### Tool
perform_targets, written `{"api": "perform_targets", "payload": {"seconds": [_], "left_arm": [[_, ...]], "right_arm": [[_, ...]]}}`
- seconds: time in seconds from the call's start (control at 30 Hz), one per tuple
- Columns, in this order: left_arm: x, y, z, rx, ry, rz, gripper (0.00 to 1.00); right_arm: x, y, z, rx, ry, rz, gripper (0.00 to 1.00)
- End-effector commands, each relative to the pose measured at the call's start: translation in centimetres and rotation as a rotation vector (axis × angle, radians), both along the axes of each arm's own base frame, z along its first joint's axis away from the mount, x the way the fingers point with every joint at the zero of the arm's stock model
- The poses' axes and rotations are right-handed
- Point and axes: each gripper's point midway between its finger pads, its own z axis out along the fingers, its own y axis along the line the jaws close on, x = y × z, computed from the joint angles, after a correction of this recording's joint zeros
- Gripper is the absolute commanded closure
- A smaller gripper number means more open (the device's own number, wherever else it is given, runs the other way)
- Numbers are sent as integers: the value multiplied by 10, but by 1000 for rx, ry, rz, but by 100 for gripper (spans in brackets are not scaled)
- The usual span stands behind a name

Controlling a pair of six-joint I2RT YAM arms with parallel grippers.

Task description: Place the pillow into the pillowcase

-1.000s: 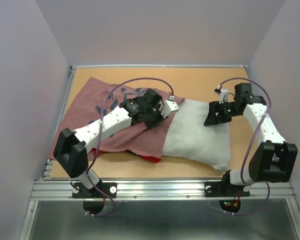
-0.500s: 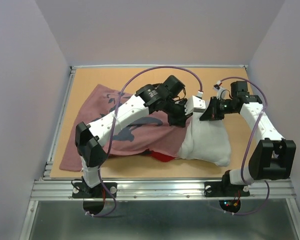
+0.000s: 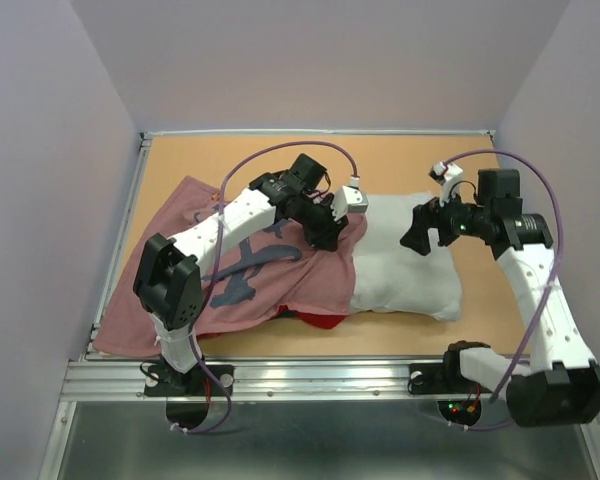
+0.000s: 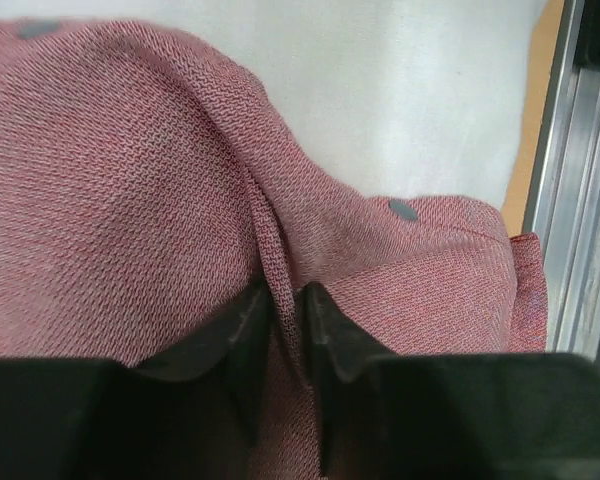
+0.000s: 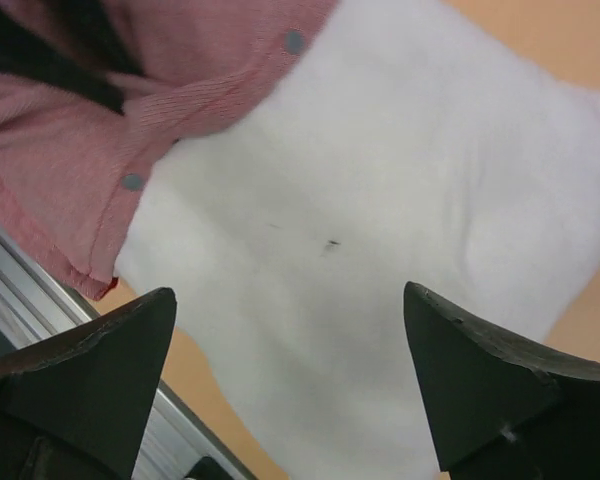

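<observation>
My right gripper will next move down onto the pillow's near part by the pillowcase's open edge. This part is below my right gripper and to its left in the top view.
The white pillow (image 3: pixel 410 270) lies on the table at the right; its left end is under the pinkish-red pillowcase (image 3: pixel 260 270), which is spread to the left with dark blue characters up. My left gripper (image 3: pixel 330 232) is shut on a pinched fold of the pillowcase (image 4: pixel 280 250) near its open edge, over the pillow's left end (image 4: pixel 400 90). My right gripper (image 3: pixel 420 232) is open and empty, just above the pillow's upper right part (image 5: pixel 360 230); the pillowcase edge with snap buttons (image 5: pixel 130 150) shows at the upper left of that view.
The wooden tabletop (image 3: pixel 410 165) has a metal rail (image 3: pixel 330 378) along its near edge. Grey walls close in the left, right and back. A bright red bit of the pillowcase's other face (image 3: pixel 315 320) sticks out at the front.
My left gripper has pulled back left with the pillowcase, so more of the pillow shows again. My right gripper has come off the pillow's top edge and opened; that arm has swung outward to the right.
</observation>
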Motion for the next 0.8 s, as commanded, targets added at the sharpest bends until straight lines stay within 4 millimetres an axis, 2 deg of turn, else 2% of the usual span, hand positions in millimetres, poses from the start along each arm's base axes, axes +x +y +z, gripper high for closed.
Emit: {"api": "perform_targets", "payload": {"seconds": [0.0, 0.07, 0.1, 0.17, 0.2, 0.23, 0.27, 0.3, 0.33, 0.37, 0.4, 0.5, 0.53, 0.57, 0.6, 0.67, 0.73, 0.77], "left_arm": [[25, 1, 68, -157, -181, 35, 60], [39, 9, 91, -213, -221, 88, 55], [42, 14, 98, -225, -225, 106, 55], [47, 22, 112, -252, -234, 141, 49], [46, 31, 126, -281, -232, 168, 45], [44, 36, 132, -296, -232, 171, 43], [38, 42, 134, -292, -222, 175, 39], [27, 49, 140, -293, -231, 168, 38], [18, 57, 134, -261, -237, 145, 27], [6, 66, 131, -245, -241, 142, 26], [0, 74, 126, -215, -247, 143, 20], [-30, 100, 99, -103, -235, 99, 20], [-37, 109, 89, -61, -244, 95, 14], [-56, 118, 73, -17, -258, 45, 14], [-65, 124, 64, 11, -269, 30, 14], [-82, 134, 50, 55, -311, -9, 13], [-92, 135, 44, 71, -331, -52, 12], [-107, 133, 36, 81, -324, -110, 12]], "right_arm": [[-19, 21, 37, -113, -297, 234, 0], [-24, 47, 32, -127, -434, 344, 0], [-26, 47, 36, -127, -449, 343, 0], [-24, 68, 33, -162, -538, 412, 0], [-23, 83, 32, -201, -592, 454, 0], [-16, 80, 26, -239, -600, 449, 0], [-22, 95, 22, -255, -624, 513, 0], [-22, 101, 15, -280, -636, 538, 0], [-22, 112, 7, -321, -663, 593, 0], [-22, 115, 3, -341, -668, 611, 0], [-23, 117, -6, -370, -668, 641, 0], [-29, 112, -25, -435, -680, 703, 0], [-34, 109, -39, -458, -679, 745, 0], [-41, 107, -44, -461, -684, 770, 0], [-47, 107, -52, -467, -680, 798, 0], [-60, 107, -81, -492, -639, 863, 0], [-59, 115, -90, -485, -645, 862, 2], [-60, 115, -106, -496, -613, 880, 4]]}}
